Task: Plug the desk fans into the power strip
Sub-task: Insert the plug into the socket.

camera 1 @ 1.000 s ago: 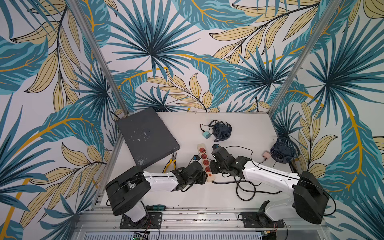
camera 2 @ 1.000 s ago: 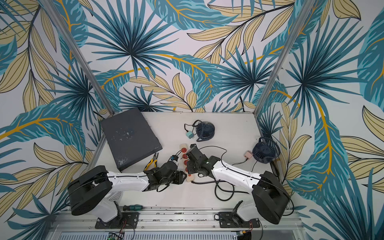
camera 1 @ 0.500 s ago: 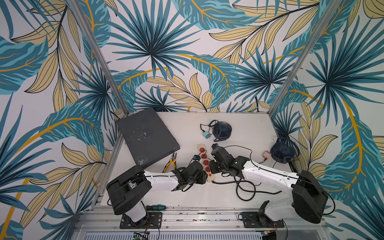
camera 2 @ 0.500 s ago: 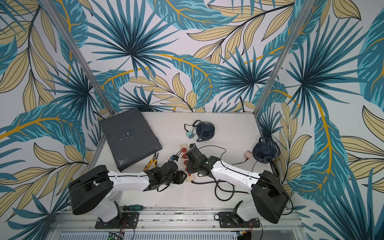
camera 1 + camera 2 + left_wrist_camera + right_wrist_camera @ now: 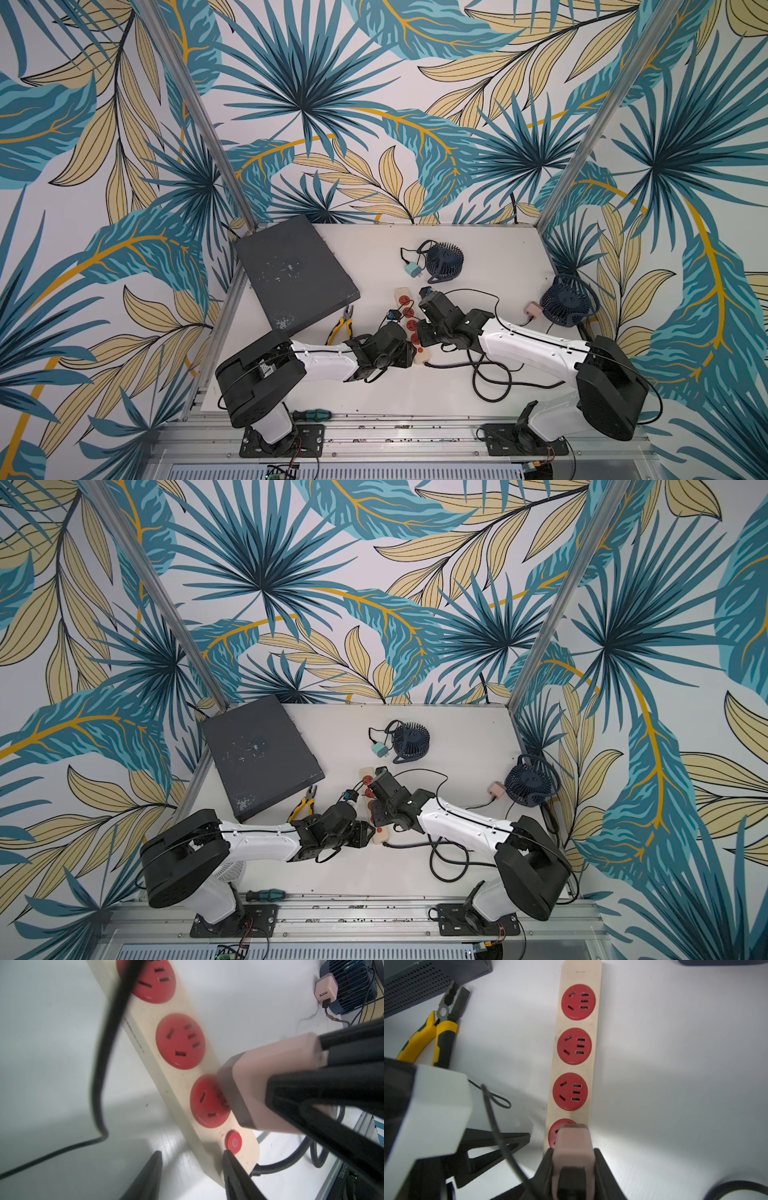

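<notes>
My right gripper should next push the pinkish plug down onto the slots of the socket beside the red button (image 5: pixel 415 339) (image 5: pixel 559 1130) and let go of it, because the socket is just below.
The cream-white power strip (image 5: pixel 593 1028) lies mid-table with its four red sockets facing up, and shows in both top views (image 5: pixel 400 293) (image 5: pixel 362 771). My right gripper (image 5: pixel 573 1153) (image 5: pixel 423 336) is shut on a pinkish plug (image 5: pixel 572 1140) (image 5: pixel 270 1076) with a black cord. The plug's face sits close against the socket next to the red button (image 5: pixel 234 1142), and its prongs are hidden. My left gripper (image 5: pixel 192 1152) (image 5: pixel 409 354) is open. One of its fingertips (image 5: pixel 230 1159) lies at the strip's button end, the other over bare table. Two dark blue desk fans (image 5: pixel 444 264) (image 5: pixel 567 305) stand further back; which one the held cord belongs to I cannot tell.
A dark grey box (image 5: pixel 291 270) lies at the back left, with yellow pliers (image 5: pixel 341 328) (image 5: pixel 425 1039) beside it. The strip's thick black cord (image 5: pixel 490 374) loops under my right arm. A teal adapter (image 5: pixel 412 270) and a pink adapter (image 5: pixel 533 309) lie by the fans. A screwdriver (image 5: pixel 311 414) rests at the front edge.
</notes>
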### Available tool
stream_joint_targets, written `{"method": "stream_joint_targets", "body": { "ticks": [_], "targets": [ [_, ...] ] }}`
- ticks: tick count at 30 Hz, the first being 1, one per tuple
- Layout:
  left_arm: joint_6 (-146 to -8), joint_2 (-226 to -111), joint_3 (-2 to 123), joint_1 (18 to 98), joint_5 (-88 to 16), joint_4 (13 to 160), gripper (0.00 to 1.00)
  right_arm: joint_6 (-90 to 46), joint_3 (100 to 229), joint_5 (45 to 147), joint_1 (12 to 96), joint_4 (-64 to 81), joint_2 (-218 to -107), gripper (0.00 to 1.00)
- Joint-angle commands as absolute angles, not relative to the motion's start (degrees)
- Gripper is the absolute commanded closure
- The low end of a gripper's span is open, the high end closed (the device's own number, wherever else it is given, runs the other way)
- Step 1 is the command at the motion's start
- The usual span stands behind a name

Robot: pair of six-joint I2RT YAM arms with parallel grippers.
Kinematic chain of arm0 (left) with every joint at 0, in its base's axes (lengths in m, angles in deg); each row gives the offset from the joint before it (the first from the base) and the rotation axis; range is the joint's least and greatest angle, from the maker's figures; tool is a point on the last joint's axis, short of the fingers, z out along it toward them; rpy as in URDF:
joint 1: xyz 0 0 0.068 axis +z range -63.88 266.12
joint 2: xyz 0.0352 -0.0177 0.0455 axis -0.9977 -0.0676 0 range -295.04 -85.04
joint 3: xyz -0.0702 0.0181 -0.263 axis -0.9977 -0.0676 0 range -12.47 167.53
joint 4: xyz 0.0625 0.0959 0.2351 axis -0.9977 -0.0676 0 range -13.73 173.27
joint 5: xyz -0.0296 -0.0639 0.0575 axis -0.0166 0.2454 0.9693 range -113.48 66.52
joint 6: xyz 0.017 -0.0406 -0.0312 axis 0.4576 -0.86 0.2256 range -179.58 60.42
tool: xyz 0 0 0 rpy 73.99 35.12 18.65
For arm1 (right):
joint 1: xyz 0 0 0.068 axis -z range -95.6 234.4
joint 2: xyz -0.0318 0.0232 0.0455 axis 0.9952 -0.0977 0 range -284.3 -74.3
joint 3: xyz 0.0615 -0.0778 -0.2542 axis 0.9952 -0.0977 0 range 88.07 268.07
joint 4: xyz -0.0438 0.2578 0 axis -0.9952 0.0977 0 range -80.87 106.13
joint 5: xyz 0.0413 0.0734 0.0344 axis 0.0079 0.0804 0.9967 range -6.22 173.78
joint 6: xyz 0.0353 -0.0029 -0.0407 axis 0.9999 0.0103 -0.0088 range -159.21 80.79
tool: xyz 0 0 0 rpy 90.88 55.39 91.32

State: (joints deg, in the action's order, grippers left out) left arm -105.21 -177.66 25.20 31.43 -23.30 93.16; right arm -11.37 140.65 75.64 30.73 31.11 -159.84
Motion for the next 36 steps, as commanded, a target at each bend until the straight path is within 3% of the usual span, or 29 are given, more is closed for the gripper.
{"method": "stream_joint_targets", "body": {
  "ticks": [1, 15, 26, 30, 34, 36],
  "targets": [
    [-104.8, -178.7, 25.9, 31.5, -22.6, 92.6, 0.50, -11.5, 138.0, 75.0, 29.9, 37.8, -166.4, 1.00],
    [-105.3, -177.7, 24.6, 31.5, -21.4, 92.7, 0.51, -4.0, 129.2, 74.9, 25.7, 34.7, -178.0, 1.00],
    [-105.3, -175.6, 23.6, 31.5, -20.5, 92.1, 0.51, 4.7, 124.1, 78.6, 16.7, 34.8, -179.6, 1.00],
    [-105.3, -174.3, 22.8, 31.7, -20.5, 91.7, 0.51, 5.5, 122.9, 79.7, 16.6, 35.1, -176.0, 1.00],
    [-106.5, -171.5, 21.8, 31.9, -21.6, 91.9, 0.50, 6.6, 127.1, 73.8, 16.8, 43.1, -168.3, 1.00],
    [-107.4, -169.4, 21.1, 31.9, -21.5, 92.3, 0.49, 6.4, 131.9, 72.0, 17.2, 46.0, -165.6, 0.80]
  ]
}}
